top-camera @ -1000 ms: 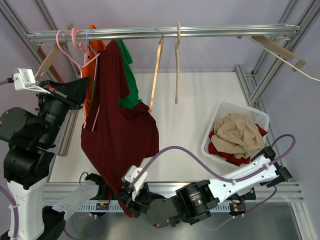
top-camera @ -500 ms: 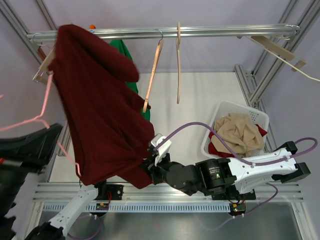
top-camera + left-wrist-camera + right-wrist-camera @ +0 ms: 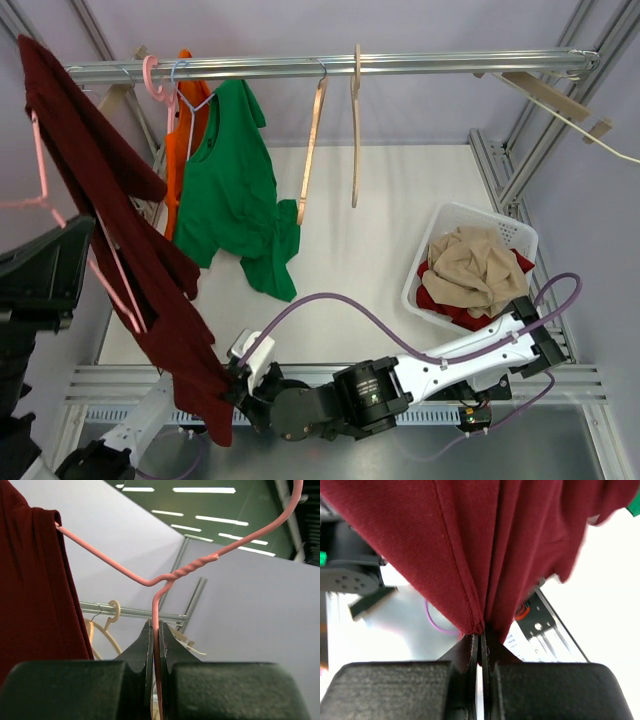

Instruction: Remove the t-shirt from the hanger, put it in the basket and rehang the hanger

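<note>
The dark red t-shirt [image 3: 120,220] is still draped over the pink wire hanger, so my right gripper will next pull the hem of the t-shirt up and outward, toward the basket, and release it.
A dark red t-shirt [image 3: 120,220] stretches from the top left corner down to the near edge, still draped over a pink wire hanger [image 3: 42,160]. My left gripper [image 3: 82,238] is raised at the far left, off the rail. It is shut on the hanger's wire [image 3: 170,577] just below the twisted neck, and its jaws [image 3: 157,632] pinch that wire, with the shirt [image 3: 30,580] hanging beside them. My right gripper [image 3: 232,385] sits low near the front rail. In the right wrist view it [image 3: 481,636] is shut on the bunched hem of the shirt [image 3: 470,540].
On the metal rail [image 3: 400,62] hang a green t-shirt [image 3: 235,180], an orange garment [image 3: 185,110] and two bare wooden hangers [image 3: 312,150]. A white basket [image 3: 508,232] of beige and red clothes stands at the right. Frame posts rise at both sides.
The left arm has swung the hanger and shirt off the rail, up and to the left. The right gripper has held the hem nearly in place, so the shirt is pulled long.
</note>
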### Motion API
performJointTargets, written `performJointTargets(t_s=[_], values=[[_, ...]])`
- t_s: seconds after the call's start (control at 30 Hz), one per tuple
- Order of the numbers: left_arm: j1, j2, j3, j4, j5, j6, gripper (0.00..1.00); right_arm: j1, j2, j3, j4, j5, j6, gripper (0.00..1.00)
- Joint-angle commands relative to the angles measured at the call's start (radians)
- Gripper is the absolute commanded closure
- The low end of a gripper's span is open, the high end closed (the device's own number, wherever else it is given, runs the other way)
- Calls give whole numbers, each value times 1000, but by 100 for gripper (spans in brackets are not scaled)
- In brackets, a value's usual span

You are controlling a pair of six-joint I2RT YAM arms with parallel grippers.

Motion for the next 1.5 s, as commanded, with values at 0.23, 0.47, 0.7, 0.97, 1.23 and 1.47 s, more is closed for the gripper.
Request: performJointTargets(t_s=[0.23,0.47,0.7,0.97,1.23,1.47], values=[[3,147,87,341,-239,282,100,54,-51,-99,-144,58,136,100],[4,179,-42,479,-395,268,100,174,121,171,-401,241,127,100],[4,152,-306,615,-426,186,100,268,114,337,-510,422,61,100],[3,8,-546,677,-314,-111,100,228,228,457,-438,368,-146,100],[4,-133,-380,352,-35,-126,100,104,-208,-17,-230,370,-77,100],[3,-290,-432,161,94,-129,100,-122,-396,-48,-14,249,-449,100]])
